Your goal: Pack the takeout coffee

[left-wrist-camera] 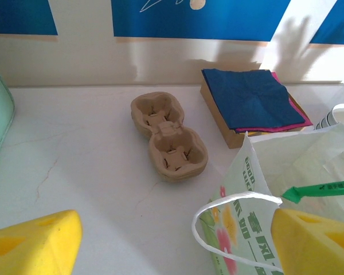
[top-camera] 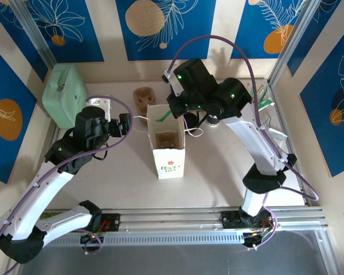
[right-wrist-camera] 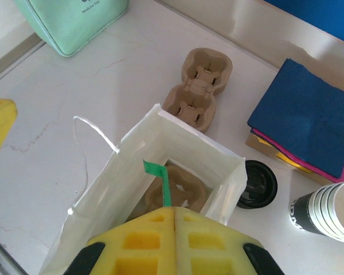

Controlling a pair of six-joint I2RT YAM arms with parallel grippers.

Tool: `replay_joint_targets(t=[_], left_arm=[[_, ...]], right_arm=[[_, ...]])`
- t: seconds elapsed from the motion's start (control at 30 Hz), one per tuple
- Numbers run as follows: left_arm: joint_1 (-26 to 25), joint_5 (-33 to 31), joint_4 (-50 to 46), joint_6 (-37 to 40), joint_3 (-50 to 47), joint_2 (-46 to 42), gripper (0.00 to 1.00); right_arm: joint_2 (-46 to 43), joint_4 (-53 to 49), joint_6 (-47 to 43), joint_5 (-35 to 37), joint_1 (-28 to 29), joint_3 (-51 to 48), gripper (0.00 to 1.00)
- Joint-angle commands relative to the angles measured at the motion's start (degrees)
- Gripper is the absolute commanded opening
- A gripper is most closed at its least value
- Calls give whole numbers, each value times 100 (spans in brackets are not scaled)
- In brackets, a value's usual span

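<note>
The open white paper bag's opening [top-camera: 164, 127] [right-wrist-camera: 183, 179] is below the fingers of my right gripper, so my right gripper needs to move down toward it next and release the thin green strip.
A white paper bag [top-camera: 169, 163] stands open mid-table, with a brown pulp cup carrier [right-wrist-camera: 180, 192] at its bottom. My right gripper [right-wrist-camera: 175, 209] hovers over the bag's mouth, shut on a thin green strip [right-wrist-camera: 162, 183] that hangs down into the bag. My left gripper [left-wrist-camera: 178, 246] is open at the bag's left side, near the white string handle [left-wrist-camera: 218, 206], with nothing between its fingers. The olive-green takeout coffee cup is out of view. A round black lid [right-wrist-camera: 257, 183] lies on the table right beside the bag; no green side shows under it.
A second, bare pulp carrier [left-wrist-camera: 169, 137] lies behind the bag. Blue and pink napkins on a box [right-wrist-camera: 309, 126] and a stack of white cups [right-wrist-camera: 332, 212] sit at the right. A mint-green case [top-camera: 63, 94] stands at the back left.
</note>
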Motion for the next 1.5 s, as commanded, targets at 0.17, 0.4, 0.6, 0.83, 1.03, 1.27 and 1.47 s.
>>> replay_joint_targets(t=[0.17,0.4,0.6,0.83,1.03,1.27,1.47], left_arm=[[109,-100,10,-1,-47,-155,86],[117,-28,20,-36,-72,-141,86],[120,-34,-6,-54,-100,-185,86],[130,-45,2,-62,-110,-189,86],[127,-28,5,-62,-135,-180,86],[130,-18,7,-77,-120,-163,86],[133,-9,-7,-81,-93,-183,86]], right_arm=[[641,-342,47,-65,47,716,0],[972,-378,52,-159,25,817,0],[1234,-351,65,-278,-41,867,0],[1541,-342,100,-330,-50,876,0],[1761,-370,135,-448,-51,865,0],[1872,-371,169,-510,-32,872,6],[1830,-439,179,-527,-32,1013,22]])
